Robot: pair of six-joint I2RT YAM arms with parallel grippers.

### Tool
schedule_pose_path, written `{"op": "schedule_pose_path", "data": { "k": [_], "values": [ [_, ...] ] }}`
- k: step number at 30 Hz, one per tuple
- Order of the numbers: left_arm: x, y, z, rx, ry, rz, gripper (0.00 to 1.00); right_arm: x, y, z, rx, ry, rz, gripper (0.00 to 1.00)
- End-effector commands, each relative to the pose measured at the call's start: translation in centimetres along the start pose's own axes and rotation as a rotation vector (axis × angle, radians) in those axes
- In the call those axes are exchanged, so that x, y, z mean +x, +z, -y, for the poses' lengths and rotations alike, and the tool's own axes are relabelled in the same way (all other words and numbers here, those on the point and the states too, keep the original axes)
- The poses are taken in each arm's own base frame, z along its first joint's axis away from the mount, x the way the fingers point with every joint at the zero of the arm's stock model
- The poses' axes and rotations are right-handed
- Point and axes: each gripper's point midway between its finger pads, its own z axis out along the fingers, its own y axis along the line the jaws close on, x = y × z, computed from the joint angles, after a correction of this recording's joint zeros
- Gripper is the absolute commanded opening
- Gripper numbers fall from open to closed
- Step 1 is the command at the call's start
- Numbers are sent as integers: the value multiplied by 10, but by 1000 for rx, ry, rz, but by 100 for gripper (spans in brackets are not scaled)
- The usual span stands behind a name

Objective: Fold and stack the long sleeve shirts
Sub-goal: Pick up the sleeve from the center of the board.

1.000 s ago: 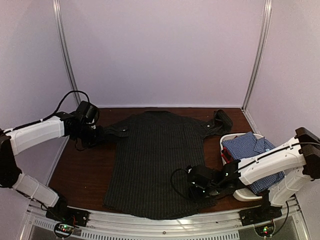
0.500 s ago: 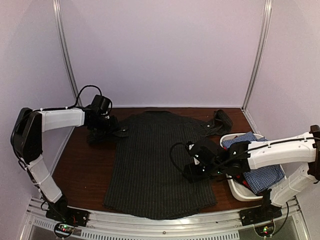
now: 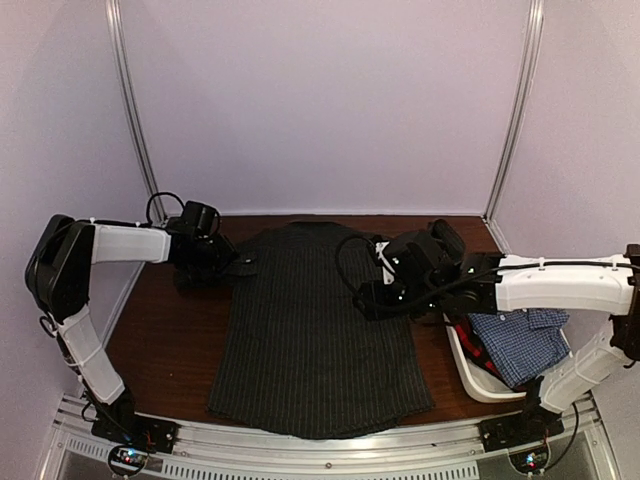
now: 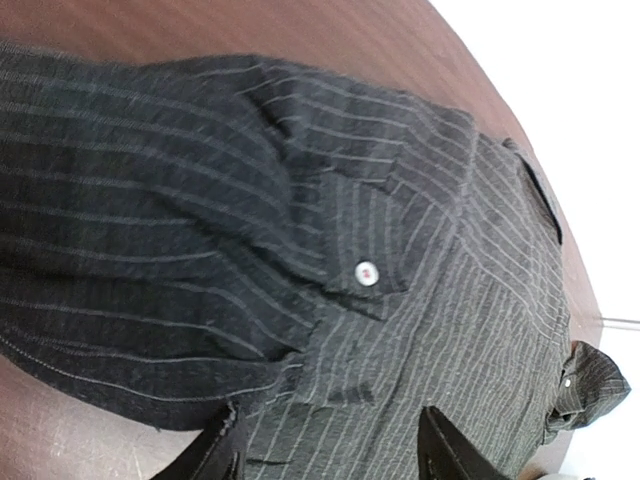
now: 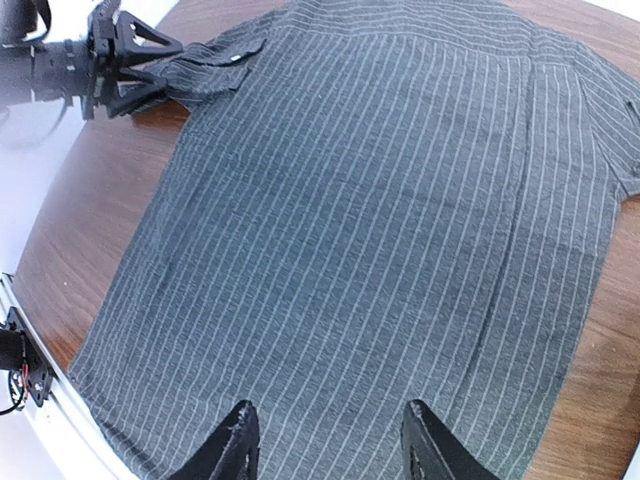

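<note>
My left gripper should next come down onto the near edge of the bunched sleeve's cuff and close there, since the cuff lies just below my open fingers.
A black pinstriped shirt lies spread flat on the brown table, collar toward the back wall. Its left sleeve is bunched at the shoulder, cuff and white button showing. My left gripper hovers open over that bunched sleeve, nothing between its fingers. My right gripper hangs open above the shirt's right side, holding nothing. A blue-white check shirt lies in the white tub, with a red-and-dark one showing beneath it.
The white tub stands at the table's right edge beside the black shirt's hem. The right sleeve is bunched at the back right corner. Bare wood shows left of the shirt. Walls close in on three sides.
My right arm has swung from the shirt's lower right hem up toward its right shoulder, and its jaws widened. My left gripper moved right onto the bunched left sleeve and opened.
</note>
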Motion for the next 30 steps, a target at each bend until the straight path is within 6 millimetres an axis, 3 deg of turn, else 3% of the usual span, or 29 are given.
{"op": "schedule_pose_path", "data": {
  "k": [1,7,15,20,23,28,30],
  "values": [
    [-2,-10,1,44,-85,20,60,-16,3,-10,-29,0,43,50],
    [7,-7,-9,44,-111,3,62,-17,11,-11,-27,-17,31,50],
    [-15,15,-3,37,-118,27,57,-18,14,-8,-20,-6,30,50],
    [-29,30,-4,31,-120,31,43,-24,14,-11,-40,9,48,50],
    [-32,30,3,59,-102,29,28,-27,17,-14,-49,13,52,50],
    [-24,25,17,126,-45,-28,0,-38,26,-20,-68,17,70,50],
    [-19,17,24,169,-22,-51,0,-49,30,-27,-106,26,95,50]
  ]
}}
